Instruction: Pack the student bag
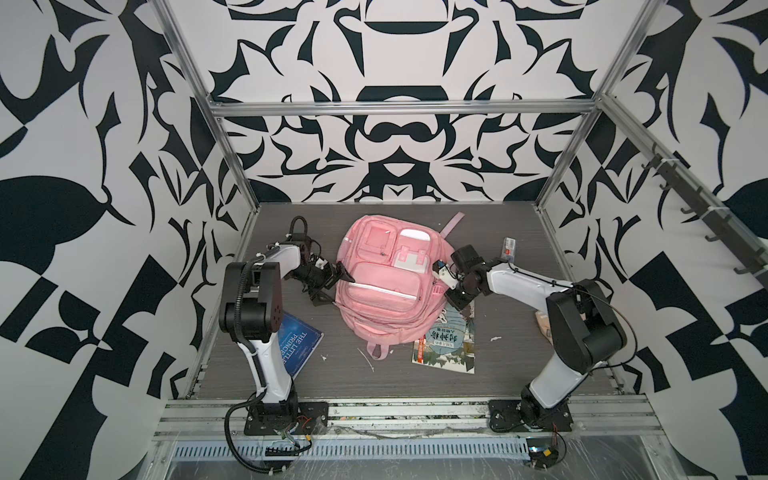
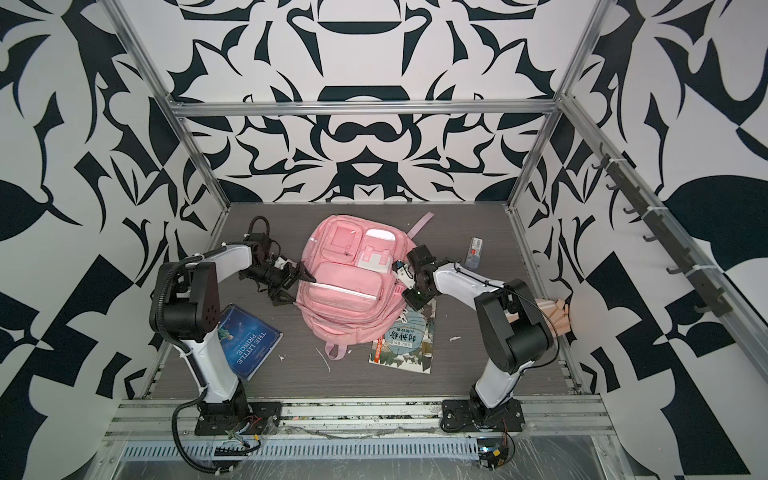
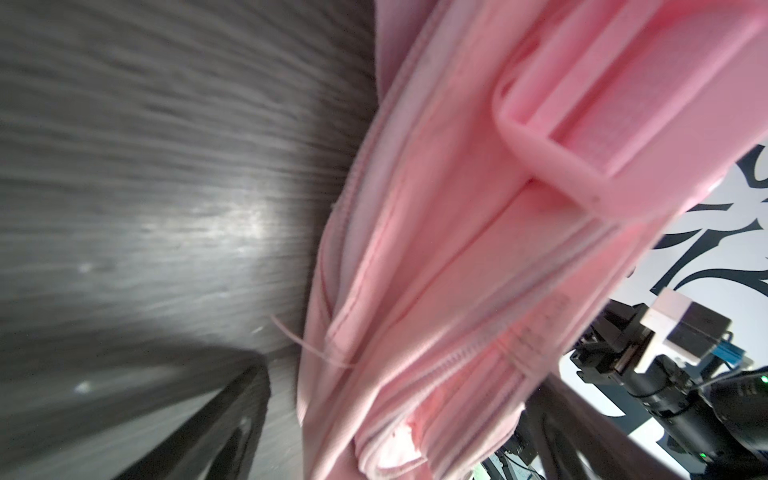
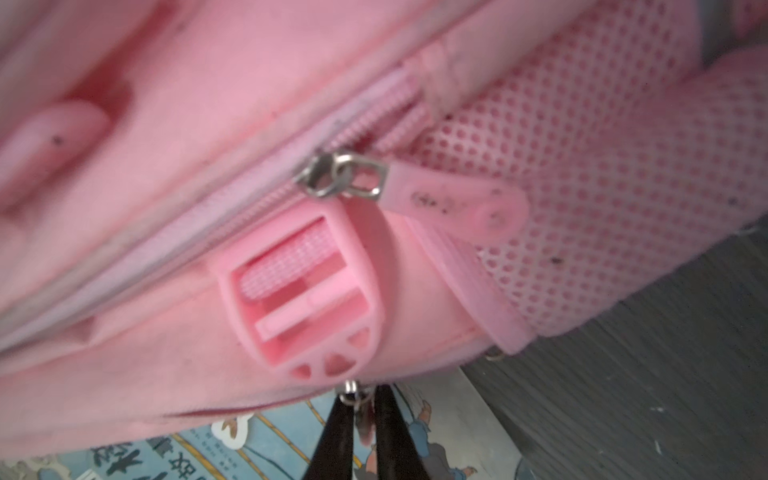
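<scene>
The left gripper draws back along the bag's side next and closes on the bag's near corner (image 1: pixel 345 315), since that corner lies back of the gripper's spread fingers.
The student bag (image 1: pixel 380 286) (image 2: pixel 347 282), a pink backpack, lies front up in the middle of the grey table in both top views. My left gripper (image 1: pixel 334 286) is open at the bag's left side. One finger rests over the front pocket and the other sits low beside it. In the left wrist view the bag's zipped edge (image 3: pixel 436 291) runs between those spread fingers (image 3: pixel 232 415). My right gripper (image 1: pixel 448 302) (image 4: pixel 361 432) is at the bag's right edge, its jaws close together on a pink zip pull (image 4: pixel 360 419). Another zip slider (image 4: pixel 340 174) and a pink buckle (image 4: pixel 307 291) lie just beyond.
A blue Little Prince book (image 1: pixel 301 345) (image 2: pixel 249 340) lies front left by the left arm. An illustrated Chinese book (image 1: pixel 449 340) (image 4: pixel 249 449) lies partly under the bag's right side. A small packet (image 1: pixel 508 248) sits back right. A beige-peach thing (image 2: pixel 552 316) is behind the right arm.
</scene>
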Controlling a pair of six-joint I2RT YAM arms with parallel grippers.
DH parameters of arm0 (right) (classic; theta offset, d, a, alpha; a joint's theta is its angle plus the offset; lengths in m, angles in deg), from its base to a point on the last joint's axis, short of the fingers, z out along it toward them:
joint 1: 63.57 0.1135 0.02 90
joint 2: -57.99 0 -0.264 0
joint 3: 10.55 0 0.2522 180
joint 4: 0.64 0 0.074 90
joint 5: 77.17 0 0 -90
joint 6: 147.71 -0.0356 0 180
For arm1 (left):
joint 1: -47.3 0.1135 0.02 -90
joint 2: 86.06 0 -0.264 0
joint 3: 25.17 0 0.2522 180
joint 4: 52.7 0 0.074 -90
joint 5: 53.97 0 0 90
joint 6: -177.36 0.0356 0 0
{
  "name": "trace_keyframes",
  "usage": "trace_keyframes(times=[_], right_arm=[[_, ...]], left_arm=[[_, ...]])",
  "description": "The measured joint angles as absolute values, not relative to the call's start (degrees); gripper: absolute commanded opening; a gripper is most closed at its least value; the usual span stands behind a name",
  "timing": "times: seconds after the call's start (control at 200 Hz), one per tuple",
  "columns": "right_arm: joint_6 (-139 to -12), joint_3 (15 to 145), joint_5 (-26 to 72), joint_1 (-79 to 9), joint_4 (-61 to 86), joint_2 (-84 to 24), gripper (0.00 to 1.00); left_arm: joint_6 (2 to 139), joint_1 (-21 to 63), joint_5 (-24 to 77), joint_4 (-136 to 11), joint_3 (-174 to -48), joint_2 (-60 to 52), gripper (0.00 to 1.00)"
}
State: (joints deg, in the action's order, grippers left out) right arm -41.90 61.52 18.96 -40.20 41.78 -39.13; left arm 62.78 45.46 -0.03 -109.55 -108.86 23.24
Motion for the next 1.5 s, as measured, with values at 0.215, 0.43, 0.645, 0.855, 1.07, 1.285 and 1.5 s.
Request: trace_keyframes(times=[0.215, 0.43, 0.645, 0.855, 1.07, 1.285, 1.5], right_arm=[[-41.88, 61.17, 18.11, -40.22, 40.63, -39.35, 0.26], [-41.92, 60.21, 18.15, -40.22, 39.25, -39.59, 0.27], [-41.92, 59.83, 18.56, -40.24, 38.46, -40.35, 0.19], [-42.36, 59.62, 19.18, -40.65, 38.22, -40.29, 0.03], [-42.82, 59.24, 17.89, -41.64, 37.98, -39.15, 0.0], [-43.34, 59.29, 16.25, -41.7, 40.08, -32.81, 0.0], [-44.83, 59.29, 13.14, -41.68, 44.17, -30.21, 0.0]], left_arm=[[63.46, 49.17, -0.42, -109.9, -108.89, 21.23, 0.99], [64.29, 51.08, -0.51, -110.43, -108.89, 20.62, 0.99], [64.71, 52.08, -1.23, -110.38, -108.19, 19.26, 0.99], [64.86, 52.5, -1.27, -110.38, -107.68, 18.93, 0.99], [65.21, 52.02, 0.96, -110.12, -105.48, 17.75, 0.99], [62.94, 45.85, 1.09, -108.61, -98.0, 15.92, 0.99], [52.18, 32.02, 0.67, -101.01, -90.33, 10.15, 0.98]])
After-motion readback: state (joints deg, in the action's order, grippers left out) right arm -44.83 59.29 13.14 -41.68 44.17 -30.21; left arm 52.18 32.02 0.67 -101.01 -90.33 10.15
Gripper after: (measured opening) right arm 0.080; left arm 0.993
